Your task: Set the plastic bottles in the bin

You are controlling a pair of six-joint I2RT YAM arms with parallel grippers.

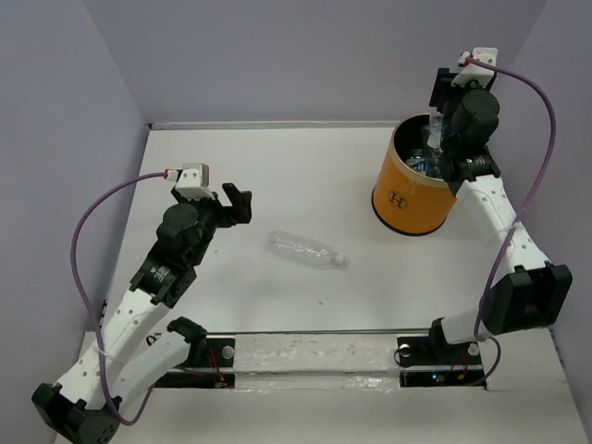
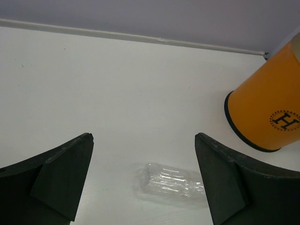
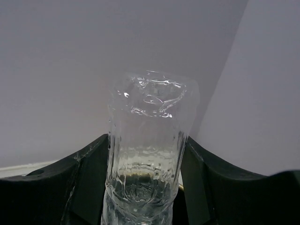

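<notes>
My right gripper holds the clear bottle over the bin's opening, above the other bottles, so it will next move down toward the bin's opening (image 1: 419, 148) and release the bottle.
A clear crinkly plastic bottle (image 1: 305, 250) with a white cap lies on its side mid-table. It also shows in the left wrist view (image 2: 171, 183). My left gripper (image 1: 239, 205) is open and empty, to the left of and short of this bottle (image 2: 143, 136). The orange bin (image 1: 412, 190) stands at the back right, its "H" logo visible (image 2: 267, 112). My right gripper (image 1: 442, 139) hovers over the bin's far rim, shut on another clear bottle (image 3: 150, 108) held between its fingers (image 3: 84, 178). Bottles with blue labels (image 1: 421, 159) lie inside the bin.
The white table (image 1: 277, 166) is walled by pale purple panels at the back and sides. A black rail with taped strip (image 1: 314, 356) runs along the near edge between the arm bases.
</notes>
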